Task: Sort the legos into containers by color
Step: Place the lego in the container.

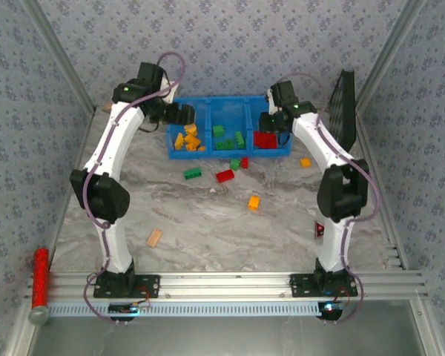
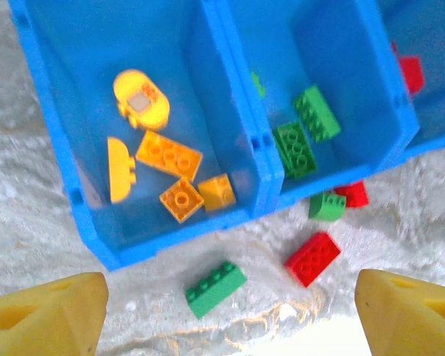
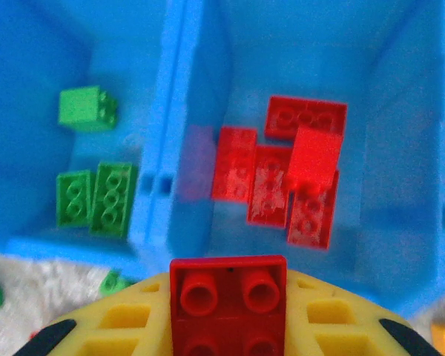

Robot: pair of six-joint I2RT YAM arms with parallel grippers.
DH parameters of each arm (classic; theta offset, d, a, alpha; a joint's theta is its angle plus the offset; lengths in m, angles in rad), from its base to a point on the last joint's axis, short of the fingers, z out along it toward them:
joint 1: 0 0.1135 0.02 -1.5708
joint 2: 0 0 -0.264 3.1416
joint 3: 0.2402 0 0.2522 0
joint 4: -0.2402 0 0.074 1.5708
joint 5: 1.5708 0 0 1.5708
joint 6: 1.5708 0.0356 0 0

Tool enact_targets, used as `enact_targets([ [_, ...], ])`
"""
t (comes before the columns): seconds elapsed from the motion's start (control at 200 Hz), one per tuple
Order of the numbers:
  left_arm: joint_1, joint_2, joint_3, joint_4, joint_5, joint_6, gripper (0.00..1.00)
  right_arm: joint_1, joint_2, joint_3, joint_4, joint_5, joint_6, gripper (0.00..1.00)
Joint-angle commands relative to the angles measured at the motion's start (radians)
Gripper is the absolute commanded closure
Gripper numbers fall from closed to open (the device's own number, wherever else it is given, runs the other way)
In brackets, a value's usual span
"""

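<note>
The right gripper moves down and away from my base into the blue container (image 3: 400,185) with the red bricks next, to release the red brick.
The blue bin (image 1: 208,154) has three containers: orange-yellow legos (image 2: 168,154) on the left, green legos (image 2: 295,147) in the middle, red legos (image 3: 297,170) on the right. My left gripper (image 2: 230,326) is open and empty, hovering above the bin's near-left edge (image 2: 170,241), over a loose green brick (image 2: 215,288) and a red brick (image 2: 312,257) on the table. My right gripper (image 3: 228,326) is shut on a red brick (image 3: 228,300), held just above the near side of the red container (image 3: 400,185). In the top view both grippers (image 1: 179,119) (image 1: 271,122) sit over the bin.
Loose on the marble table lie a green brick (image 1: 192,173), a red brick (image 1: 224,176), a green and red pair (image 1: 239,163) and two orange bricks (image 1: 254,202) (image 1: 305,162). A tan wooden block (image 1: 155,237), a red glittery cylinder (image 1: 39,271) and a black grid panel (image 1: 346,107) stand aside.
</note>
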Motion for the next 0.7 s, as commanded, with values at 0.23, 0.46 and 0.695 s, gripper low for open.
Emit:
enact_targets([
  [0.23,-0.130,-0.065,-0.208,-0.031,-0.019,0.013,0.14,-0.070,0.331,0.352,-0.027,-0.044,-0.016,0.76],
  [0.46,-0.211,-0.056,-0.313,0.021,-0.028,0.040,0.14,-0.088,0.355,0.351,-0.032,-0.086,-0.002,0.60],
  [0.695,-0.266,-0.004,-0.342,0.081,-0.034,0.064,0.14,-0.083,0.301,0.295,-0.017,-0.109,-0.003,0.46],
])
